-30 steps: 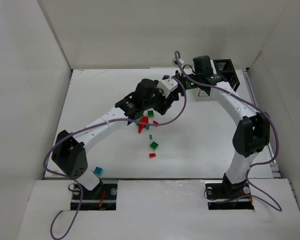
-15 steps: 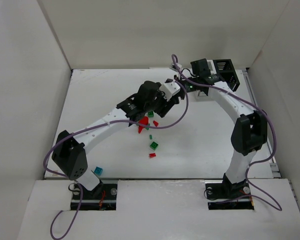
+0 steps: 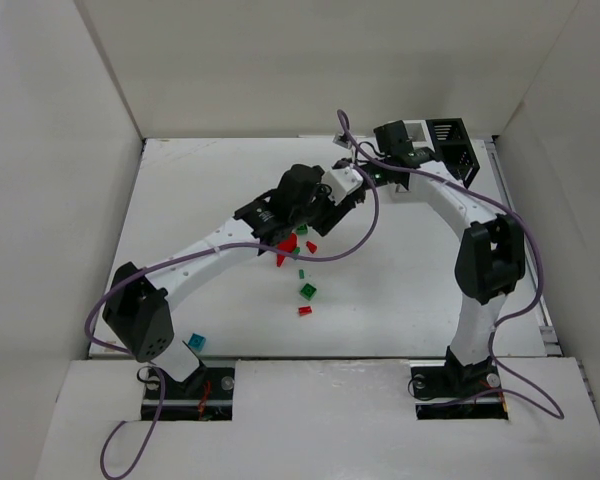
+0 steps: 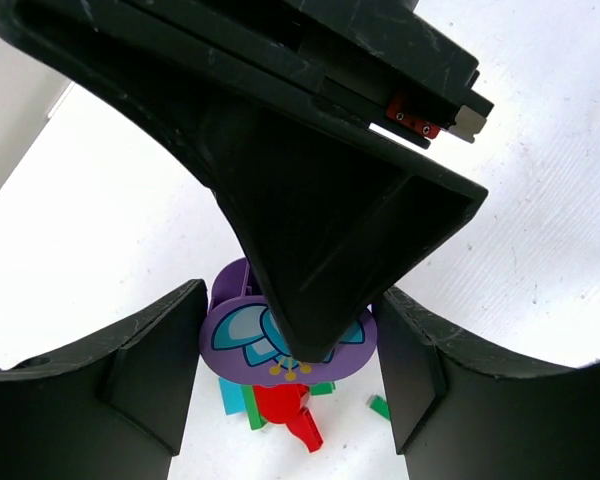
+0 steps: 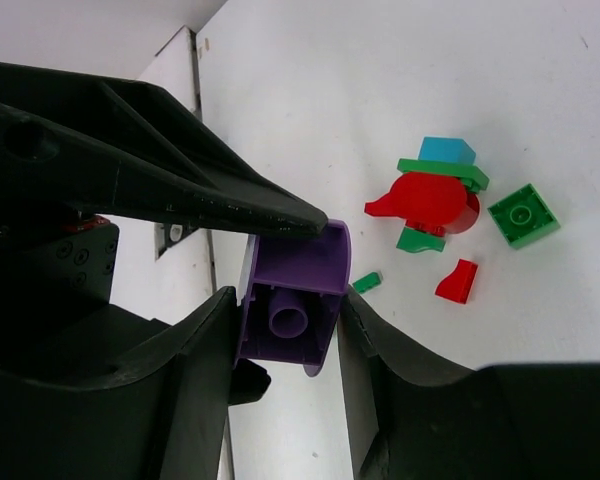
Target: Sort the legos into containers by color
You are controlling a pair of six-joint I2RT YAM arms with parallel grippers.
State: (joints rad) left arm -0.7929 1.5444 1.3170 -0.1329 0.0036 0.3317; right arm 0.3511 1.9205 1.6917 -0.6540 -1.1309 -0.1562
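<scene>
My right gripper is shut on the purple lego (image 5: 290,300) and will next turn away from my left gripper and swing outward over the white container's far end.
A purple lego with a flower print (image 4: 280,340) sits between my two grippers, which meet above the table's middle. My left gripper (image 4: 290,350) has a finger on each side of it. My right gripper (image 5: 288,320) is shut on the same purple lego (image 5: 290,300), and a left finger (image 5: 180,190) touches its top. In the top view the grippers meet at the left gripper (image 3: 348,190) and the right gripper (image 3: 366,172). A pile of red, green and teal legos (image 3: 292,245) lies below. The black container (image 3: 452,142) stands at the back right. The white container is mostly hidden by the right arm.
Loose pieces lie toward the front: a green brick (image 3: 307,291), a small red one (image 3: 304,311) and a teal one (image 3: 196,342) by the left arm's base. White walls enclose the table on three sides. A purple cable loops over the middle.
The right wrist has moved left, down and slightly to the front, toward the left gripper, and the left gripper has hardly moved, while the right gripper has closed on the purple lego.
</scene>
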